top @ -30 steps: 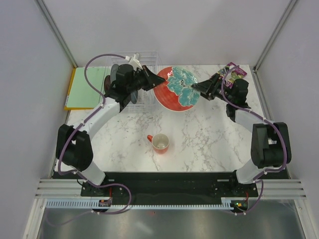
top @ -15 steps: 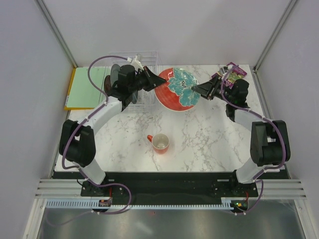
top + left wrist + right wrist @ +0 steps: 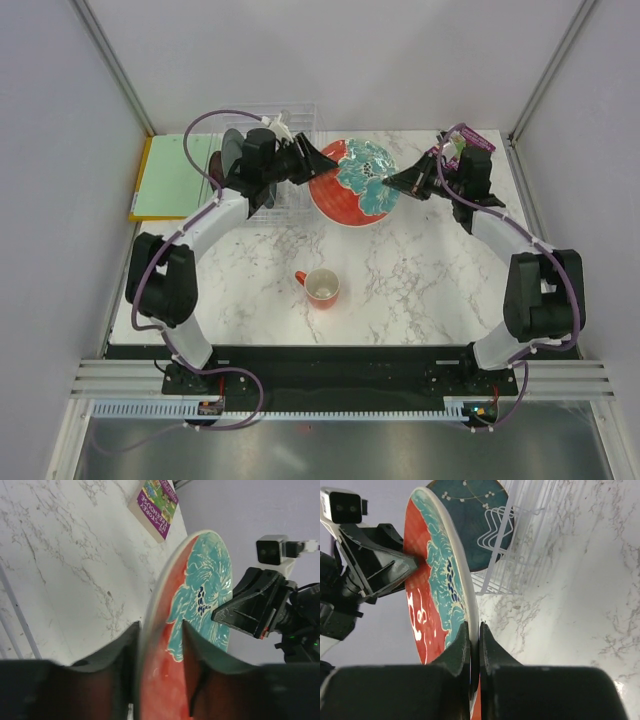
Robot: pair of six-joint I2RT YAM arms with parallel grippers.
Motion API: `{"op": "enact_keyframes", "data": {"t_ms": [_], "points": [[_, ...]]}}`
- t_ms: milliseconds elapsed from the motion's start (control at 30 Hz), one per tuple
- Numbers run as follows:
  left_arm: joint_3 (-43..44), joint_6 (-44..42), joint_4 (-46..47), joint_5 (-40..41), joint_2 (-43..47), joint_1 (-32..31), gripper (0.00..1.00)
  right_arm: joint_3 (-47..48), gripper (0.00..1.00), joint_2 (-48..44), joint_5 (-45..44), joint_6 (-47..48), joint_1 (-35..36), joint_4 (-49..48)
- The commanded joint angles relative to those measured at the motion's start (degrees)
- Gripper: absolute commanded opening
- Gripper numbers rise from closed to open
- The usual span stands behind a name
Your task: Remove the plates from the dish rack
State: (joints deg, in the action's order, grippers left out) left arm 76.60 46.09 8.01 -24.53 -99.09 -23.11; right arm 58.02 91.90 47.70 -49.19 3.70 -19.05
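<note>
I will carry the red plate outward with my right gripper, away from the rack, and then down onto the marble (image 3: 442,217) beside the purple book, where the marble is empty.
The red plate with the teal splash (image 3: 352,185) hangs on edge above the marble, between both arms. My right gripper (image 3: 388,181) is shut on its right rim, pinching the white edge (image 3: 472,627). My left gripper (image 3: 322,160) straddles the opposite rim (image 3: 159,627) with its jaws parted; a gap shows between one finger and the plate's red face (image 3: 200,595). The clear dish rack (image 3: 290,120) stands behind the left arm. It holds dark plates (image 3: 232,145), one of them dark teal (image 3: 470,500) behind the wire dividers (image 3: 520,545).
An orange-red mug (image 3: 322,287) sits upright at the table's middle, nearer the arm bases. A flat green board (image 3: 172,175) lies left of the rack. A purple book (image 3: 470,145) rests at the back right corner (image 3: 156,505).
My right gripper has closed onto the plate's right rim. My left gripper's jaws have parted from their grip on the left rim. The plate has been lowered slightly.
</note>
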Motion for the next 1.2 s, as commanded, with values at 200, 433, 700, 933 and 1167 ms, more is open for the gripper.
{"op": "enact_keyframes", "data": {"t_ms": [200,433,700,933,1167], "points": [[7.95,-20.94,-13.44,17.05,6.10,0.08,0.84,16.66,0.00,1.08,-12.72,10.79,-5.53,13.69],[6.90,-28.67,-14.95,30.41,8.74,0.97,0.85,30.21,0.00,18.30,-12.81,8.15,-7.48,14.48],[5.67,-35.89,-14.60,41.22,7.95,1.14,0.85,44.53,0.00,35.78,-10.61,3.05,-8.01,12.28],[3.56,-36.77,-12.58,42.90,6.98,2.19,0.85,47.80,0.00,41.08,-9.91,2.69,-8.01,12.72],[2.59,-35.71,-12.58,42.90,5.66,2.72,0.85,39.20,0.00,39.59,-9.82,4.89,-8.01,13.42]]}}
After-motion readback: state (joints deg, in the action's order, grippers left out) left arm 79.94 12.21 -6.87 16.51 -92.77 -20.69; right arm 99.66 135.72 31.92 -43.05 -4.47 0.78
